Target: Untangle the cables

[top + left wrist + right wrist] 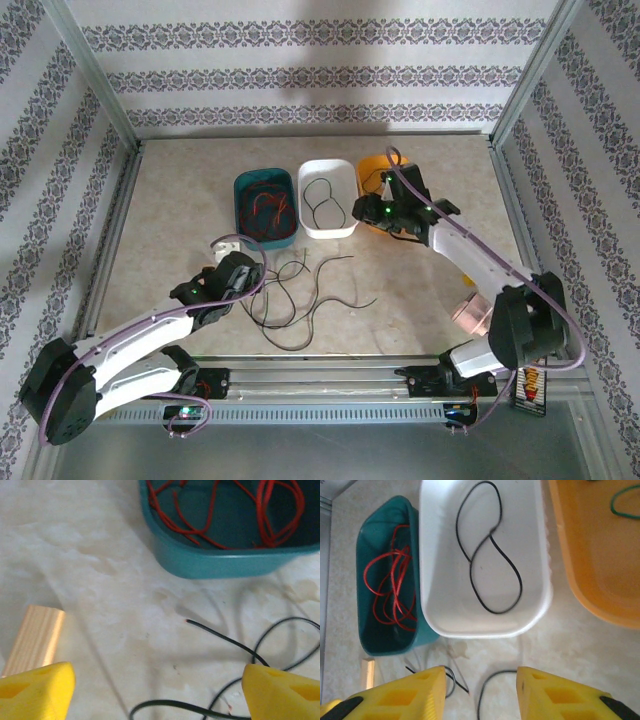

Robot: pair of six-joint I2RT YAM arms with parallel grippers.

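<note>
The part of the black cable behind the cable's end (256,656) is below my left gripper, away from the wooden block. My left gripper will move down toward the tangle next, onto that part.
Loose black cables (300,295) lie tangled on the table in front of the trays. Red cables (392,587) sit in the teal tray (240,185), one black cable (490,555) loops in the white tray (435,555), and a green cable (625,502) lies in the orange tray (585,575). My left gripper (232,258) hangs open just left of the tangle; between its yellow fingers (280,692) a black cable end (220,637) rests on the table. My right gripper (372,212) hovers high over the near rims of the white and orange trays, open and holding nothing (480,680).
A small wooden block (35,640) lies on the table by my left finger, near the teal tray's corner. The three trays stand side by side at mid-table. A metal frame rims the table, and a copper-coloured roll (468,312) sits near the right arm's base.
</note>
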